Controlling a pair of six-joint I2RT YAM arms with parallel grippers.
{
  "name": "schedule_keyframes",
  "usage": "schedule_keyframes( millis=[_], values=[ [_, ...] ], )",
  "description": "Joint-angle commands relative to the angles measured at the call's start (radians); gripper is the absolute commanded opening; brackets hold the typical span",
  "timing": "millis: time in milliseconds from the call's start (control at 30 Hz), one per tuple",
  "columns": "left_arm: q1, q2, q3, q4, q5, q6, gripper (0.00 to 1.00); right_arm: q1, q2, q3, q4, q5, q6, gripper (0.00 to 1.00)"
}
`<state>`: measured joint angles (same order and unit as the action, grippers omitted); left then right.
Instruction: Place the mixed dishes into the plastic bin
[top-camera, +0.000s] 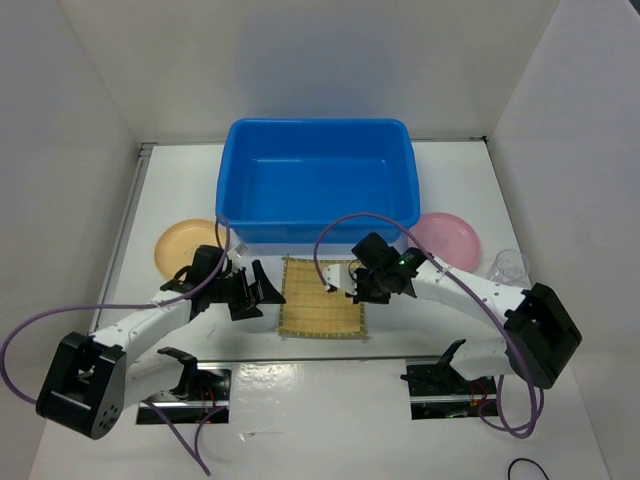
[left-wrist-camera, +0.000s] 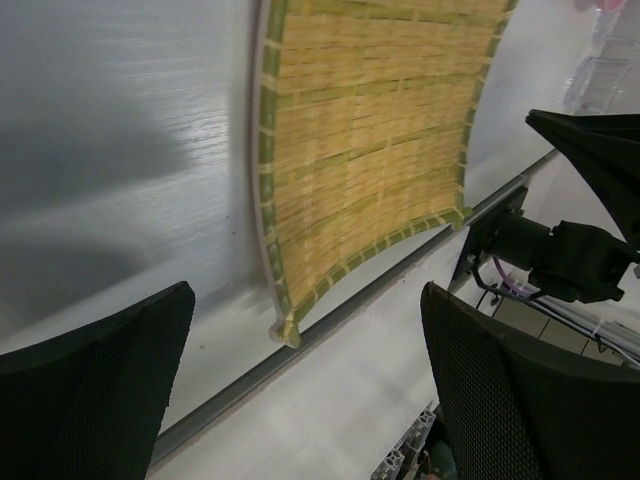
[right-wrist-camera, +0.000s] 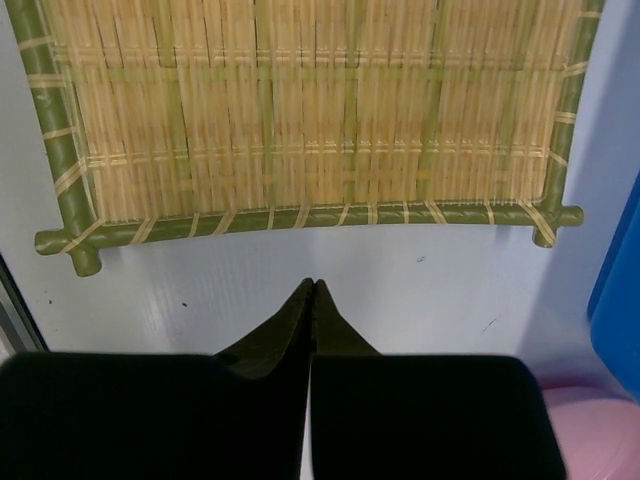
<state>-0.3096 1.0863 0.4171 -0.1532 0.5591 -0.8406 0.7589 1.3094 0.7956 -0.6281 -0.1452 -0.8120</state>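
Observation:
The left gripper brings its open fingers to the right in the top view next, around the bamboo mat's green edge, since that edge lies there.
The blue plastic bin (top-camera: 300, 232) stands empty at the back middle. The bamboo mat (top-camera: 320, 297) lies flat in front of it. The tan plate (top-camera: 185, 245) lies left of the bin, the pink plate (top-camera: 450, 238) right of it. One clear cup (top-camera: 508, 265) stands further right; a second does not show clearly. My left gripper (top-camera: 262, 290) is open and empty at the mat's left edge; the mat (left-wrist-camera: 370, 130) lies ahead of its fingers (left-wrist-camera: 90, 380). My right gripper (top-camera: 345, 283) is shut and empty, its tips (right-wrist-camera: 313, 290) just short of the mat's edge (right-wrist-camera: 300, 215).
A grey seam (left-wrist-camera: 300, 345) crosses the table near the mat's front corner. The right arm's mount (left-wrist-camera: 560, 260) sits beyond it. The bin's wall (right-wrist-camera: 620, 290) and the pink plate (right-wrist-camera: 590, 430) lie close to the right gripper. White walls enclose the table.

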Motion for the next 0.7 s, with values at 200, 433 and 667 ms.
schedule_keyframes(
  millis=[200,433,667],
  values=[
    [-0.022,0.184,0.057,0.043,-0.004,0.096,1.00,0.008,0.093,0.031,0.065,-0.042,-0.061,0.00],
    [-0.043,0.299,0.097,0.079,0.016,0.106,1.00,0.008,0.083,0.014,0.102,-0.062,-0.055,0.00],
    [-0.074,0.340,0.115,0.090,0.007,0.106,1.00,0.008,0.158,0.004,0.142,-0.053,-0.059,0.00]
  ],
)
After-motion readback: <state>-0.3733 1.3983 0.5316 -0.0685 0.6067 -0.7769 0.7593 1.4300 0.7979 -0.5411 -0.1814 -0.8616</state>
